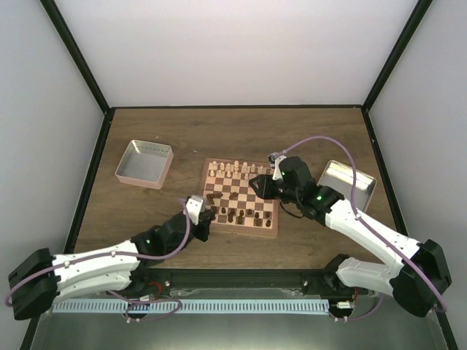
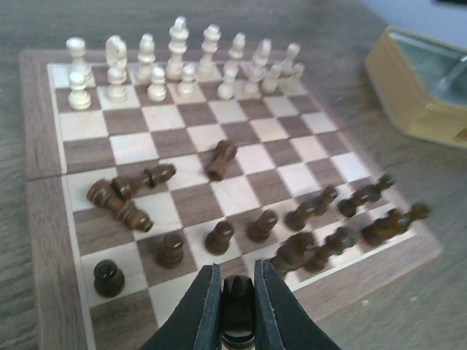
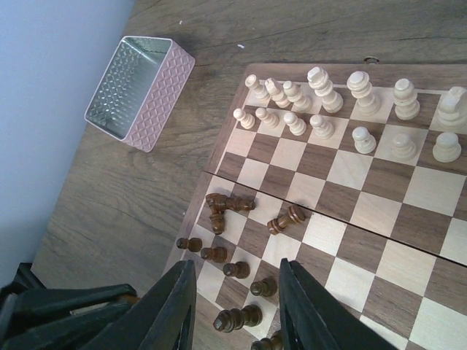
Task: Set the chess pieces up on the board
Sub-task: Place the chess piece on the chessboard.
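Observation:
My left gripper lowers the dark chess piece (image 2: 237, 306) next onto a light square in the near row (image 2: 178, 297), empty and beside the dark corner square.
The chessboard (image 1: 241, 198) lies mid-table; it also shows in the left wrist view (image 2: 241, 149) and the right wrist view (image 3: 379, 204). Cream pieces (image 2: 175, 62) stand in two rows on its far side (image 3: 343, 109). Dark pieces stand along the near side (image 2: 263, 226), and several lie toppled (image 2: 128, 193) (image 3: 226, 208). My left gripper (image 2: 237, 292) is shut on a dark chess piece (image 2: 237, 306) and holds it over the board's near edge (image 1: 198, 211). My right gripper (image 3: 237, 306) is open and empty above the board's right part (image 1: 264, 184).
A pink metal tray (image 1: 144, 163) stands left of the board (image 3: 139, 84). A second shallow metal tray (image 1: 349, 184) lies right of the board (image 2: 430, 87). The right arm (image 1: 357, 219) reaches across the table's right side.

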You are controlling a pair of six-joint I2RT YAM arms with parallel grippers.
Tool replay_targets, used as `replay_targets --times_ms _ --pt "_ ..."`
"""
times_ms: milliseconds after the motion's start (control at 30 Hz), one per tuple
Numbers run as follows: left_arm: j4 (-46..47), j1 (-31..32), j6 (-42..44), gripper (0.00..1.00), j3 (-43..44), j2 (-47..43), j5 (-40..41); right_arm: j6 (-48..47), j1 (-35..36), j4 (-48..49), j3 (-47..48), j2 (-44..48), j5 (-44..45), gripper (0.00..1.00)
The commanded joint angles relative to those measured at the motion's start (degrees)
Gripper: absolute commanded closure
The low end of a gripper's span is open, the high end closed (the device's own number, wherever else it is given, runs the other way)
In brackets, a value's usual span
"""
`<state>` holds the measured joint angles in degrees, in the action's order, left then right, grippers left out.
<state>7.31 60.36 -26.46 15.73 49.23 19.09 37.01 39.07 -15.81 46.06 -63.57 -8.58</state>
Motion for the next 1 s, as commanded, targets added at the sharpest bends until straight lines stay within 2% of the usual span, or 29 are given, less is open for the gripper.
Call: replay_targets --times_ms 0,133,367,533,967 --pt "9.9 2.0 1.7 0.96 -2.7 6.8 8.2 -0.4 -0.4 2.5 0.0 0.7 2.5 0.67" --pt "13.9 2.2 1.8 0.96 -2.4 14.0 10.9 -2.1 -0.4 2.0 1.3 0.5 2.5 0.67" --pt "16.6 2.2 2.5 0.95 -1.1 20.4 10.0 -4.0 -0.4 1.9 3.0 -0.2 2.1 0.67" --pt "16.9 2.3 2.6 0.92 -1.3 21.1 9.2 -4.0 -0.5 2.7 3.0 -1.0 1.7 0.67" --pt "14.0 2.2 2.4 0.73 -0.1 19.5 8.7 -3.7 -0.5 2.8 3.2 -2.0 0.4 0.67"
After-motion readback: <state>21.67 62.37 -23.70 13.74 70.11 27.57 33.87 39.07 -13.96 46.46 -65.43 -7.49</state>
